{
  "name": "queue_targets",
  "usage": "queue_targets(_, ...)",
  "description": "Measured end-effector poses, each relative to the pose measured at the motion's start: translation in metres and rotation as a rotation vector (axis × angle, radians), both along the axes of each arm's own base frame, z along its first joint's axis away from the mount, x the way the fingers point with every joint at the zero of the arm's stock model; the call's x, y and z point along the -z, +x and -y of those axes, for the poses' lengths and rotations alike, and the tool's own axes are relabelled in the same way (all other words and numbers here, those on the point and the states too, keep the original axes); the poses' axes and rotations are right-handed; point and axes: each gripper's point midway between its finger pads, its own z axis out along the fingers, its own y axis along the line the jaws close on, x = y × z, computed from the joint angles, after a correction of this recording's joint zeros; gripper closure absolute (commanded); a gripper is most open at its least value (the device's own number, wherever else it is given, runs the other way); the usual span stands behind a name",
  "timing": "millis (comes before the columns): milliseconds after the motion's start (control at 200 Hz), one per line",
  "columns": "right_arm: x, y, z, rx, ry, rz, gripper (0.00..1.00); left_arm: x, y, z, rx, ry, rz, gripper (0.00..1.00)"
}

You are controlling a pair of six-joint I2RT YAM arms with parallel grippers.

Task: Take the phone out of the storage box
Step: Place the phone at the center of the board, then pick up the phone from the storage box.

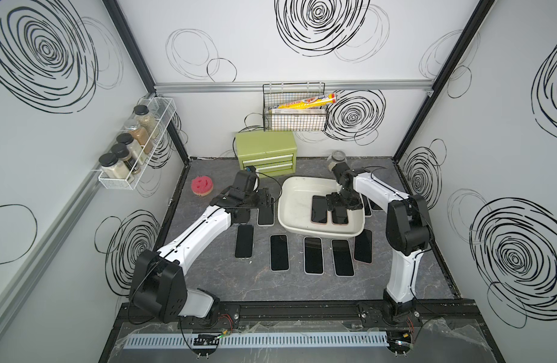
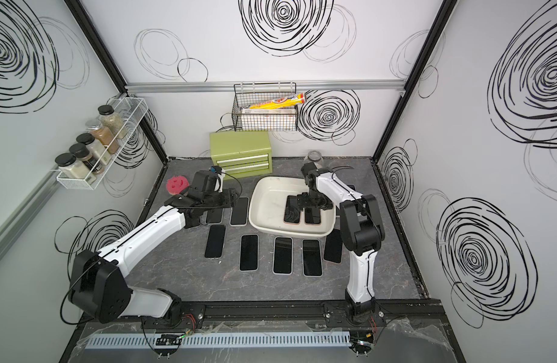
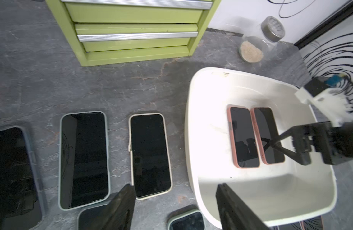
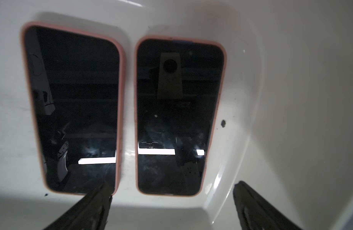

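Note:
The right gripper lowers its open fingers over both long sides of the phone by the tub's side (image 1: 339, 216) (image 4: 175, 118) below it next, one into the gap between phones.
The storage box (image 1: 285, 201) (image 2: 259, 201) is a shallow white tub at the table's middle right. Two phones in pink cases lie side by side on its floor, screens up: one phone (image 1: 318, 211) (image 4: 76, 107) and its neighbour (image 1: 339, 218) (image 4: 177, 115). My right gripper (image 1: 340, 206) (image 4: 171, 191) hangs inside the tub, open, its fingers either side of the neighbour phone's near end and not touching it. My left gripper (image 1: 266, 201) (image 3: 174, 187) is open and empty over the table just left of the tub (image 3: 193, 119).
Several dark phones (image 1: 278, 252) lie flat on the table left of and in front of the tub. A green two-drawer chest (image 1: 266, 154) and a glass jar (image 1: 335, 158) stand at the back. A pink sponge (image 1: 202, 186) lies at the back left.

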Motion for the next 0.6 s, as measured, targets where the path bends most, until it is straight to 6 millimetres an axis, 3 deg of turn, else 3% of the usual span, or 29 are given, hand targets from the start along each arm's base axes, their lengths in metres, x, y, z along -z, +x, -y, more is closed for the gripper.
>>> queue_targets(270, 0.026, 0.007, 0.009, 0.000, -0.035, -0.025, 0.00, -0.008, -0.008, 0.031, 0.054, -0.037, 0.002, 0.29)
queue_targets(601, 0.036, 0.019, 0.007, -0.012, -0.007, -0.025, 0.00, 0.000, -0.008, 0.035, 0.065, -0.042, -0.024, 0.29)
